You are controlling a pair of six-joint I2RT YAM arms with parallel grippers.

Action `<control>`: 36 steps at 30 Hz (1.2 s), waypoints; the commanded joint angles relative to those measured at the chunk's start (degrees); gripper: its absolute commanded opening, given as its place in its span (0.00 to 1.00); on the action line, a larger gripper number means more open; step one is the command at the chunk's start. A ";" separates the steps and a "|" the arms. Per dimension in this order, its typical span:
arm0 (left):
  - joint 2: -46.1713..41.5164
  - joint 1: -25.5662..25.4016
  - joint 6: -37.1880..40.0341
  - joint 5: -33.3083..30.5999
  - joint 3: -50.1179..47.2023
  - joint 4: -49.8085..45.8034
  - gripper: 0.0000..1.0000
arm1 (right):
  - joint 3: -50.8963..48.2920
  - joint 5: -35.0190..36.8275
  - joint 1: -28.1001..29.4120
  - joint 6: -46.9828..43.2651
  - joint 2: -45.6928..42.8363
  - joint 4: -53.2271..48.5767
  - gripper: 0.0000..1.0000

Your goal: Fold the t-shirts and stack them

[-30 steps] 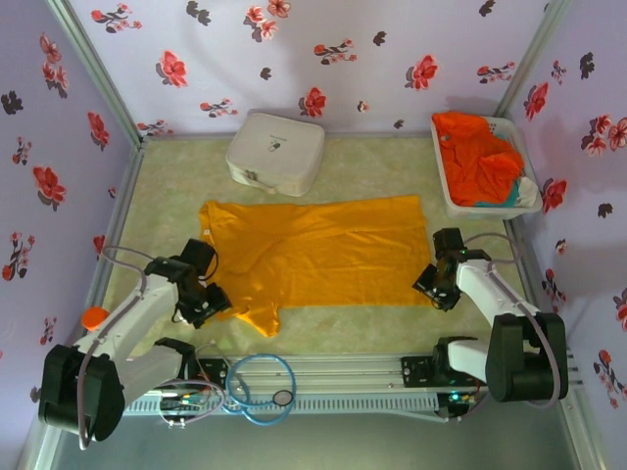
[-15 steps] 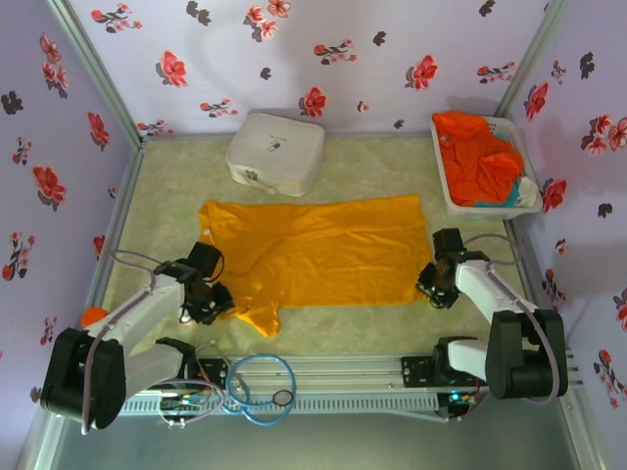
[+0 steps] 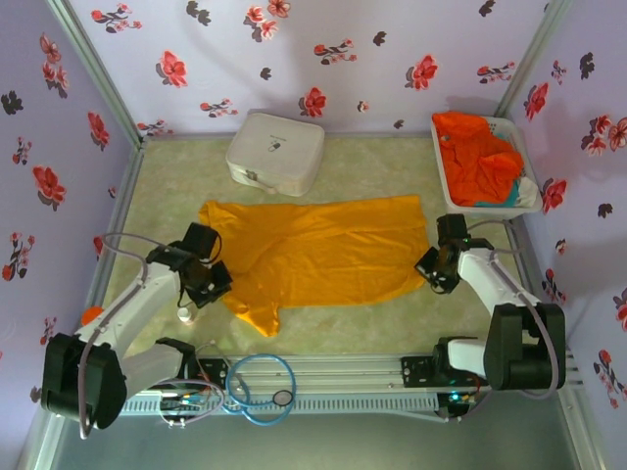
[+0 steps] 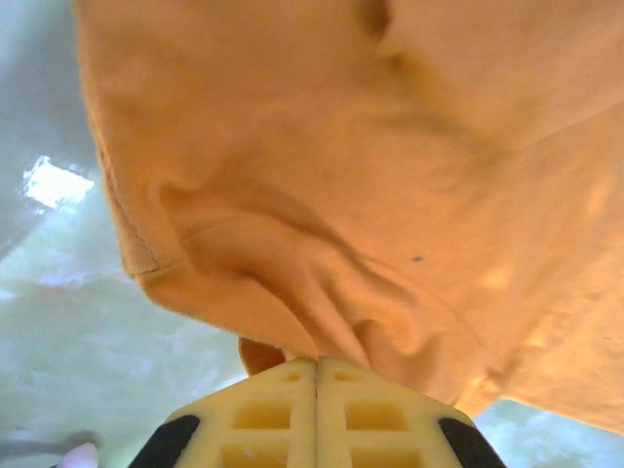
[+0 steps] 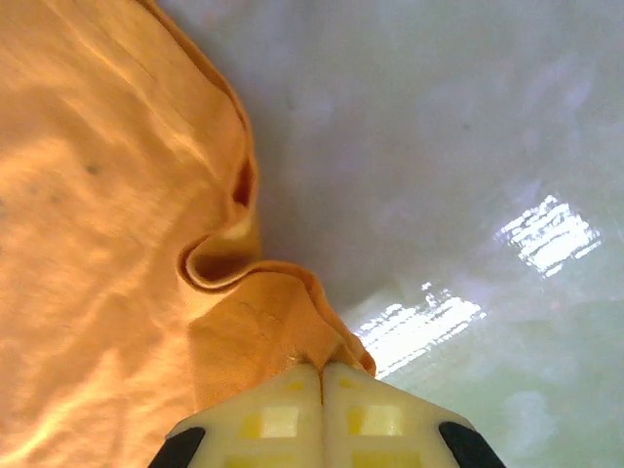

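Note:
My right gripper carries the pinched corner outward over the cloth next and releases it at the middle of the hem (image 3: 423, 235), because the shirt's near side still lies unfolded.
A golden yellow-orange t-shirt (image 3: 313, 250) lies spread across the middle of the table, collar to the left. My left gripper (image 3: 217, 284) is shut on the cloth near its lower left sleeve; in the left wrist view the cloth (image 4: 322, 195) bunches up from between the closed fingers (image 4: 263, 414). My right gripper (image 3: 426, 269) is shut on the shirt's lower right hem corner, and the right wrist view has that hem (image 5: 263, 322) pinched and puckered at the fingertips (image 5: 370, 409). A brighter red-orange t-shirt (image 3: 477, 157) lies crumpled in the white basket (image 3: 465, 208) at the back right.
A white rounded-square case (image 3: 275, 152) sits at the back, just behind the shirt. A small orange cylinder (image 3: 93, 315) lies at the left edge by the left arm. Flowered walls close in three sides. A blue cable loop (image 3: 257, 387) lies on the front rail.
Both grippers have closed on the yellow-orange shirt's near edge and shifted slightly away from the bases, drawing the near edge up with them.

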 commanded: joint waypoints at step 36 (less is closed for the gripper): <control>28.84 15.30 22.30 3.79 35.66 -4.25 0.00 | 21.33 -13.19 -7.92 1.28 22.97 8.17 0.00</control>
